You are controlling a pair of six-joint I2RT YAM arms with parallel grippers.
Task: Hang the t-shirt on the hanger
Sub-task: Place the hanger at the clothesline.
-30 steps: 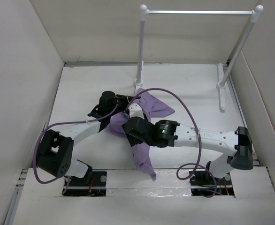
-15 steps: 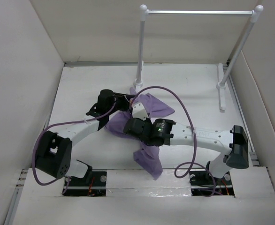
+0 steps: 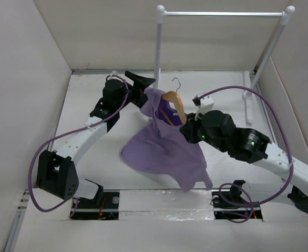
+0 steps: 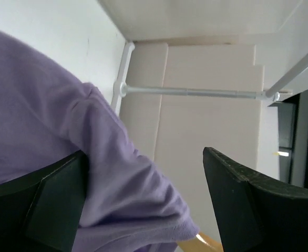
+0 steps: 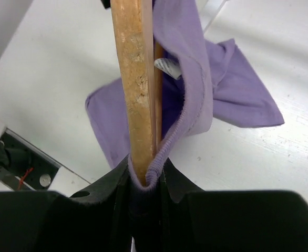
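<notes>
The bar's empty end [image 3: 273, 14] is above and outward of my right gripper, to its right in the top view. I will rise there, hang the hanger's hook and release.
The tan wooden hanger [image 3: 175, 103] is held up above the table, its metal hook [image 3: 176, 83] pointing at the back. The lavender t-shirt [image 3: 164, 149] drapes from it down to the table. My right gripper [image 3: 187, 127] is shut on the hanger's lower end [image 5: 135, 79] together with the shirt's ribbed edge [image 5: 188, 113]; in the right wrist view the right gripper [image 5: 146, 173] pinches both. My left gripper [image 3: 145, 88] is at the shirt's upper left. It stands open [image 4: 143, 205], with purple fabric [image 4: 64, 131] lying against one finger [image 4: 43, 205] and the hanger's tip [image 4: 209, 242] below.
A white garment rack stands at the back, its rail [image 3: 222, 13] high and its left post [image 3: 157, 52] just behind the hanger. Its right foot [image 3: 247, 102] rests on the table. Purple cables [image 3: 233, 92] loop over both arms. White walls close in the table [image 3: 91, 105].
Both arms have risen, the left moving toward the back and the right mainly to the right, lifting hanger and shirt off the table so the shirt hangs. The left gripper has opened; the right has closed on the hanger.
</notes>
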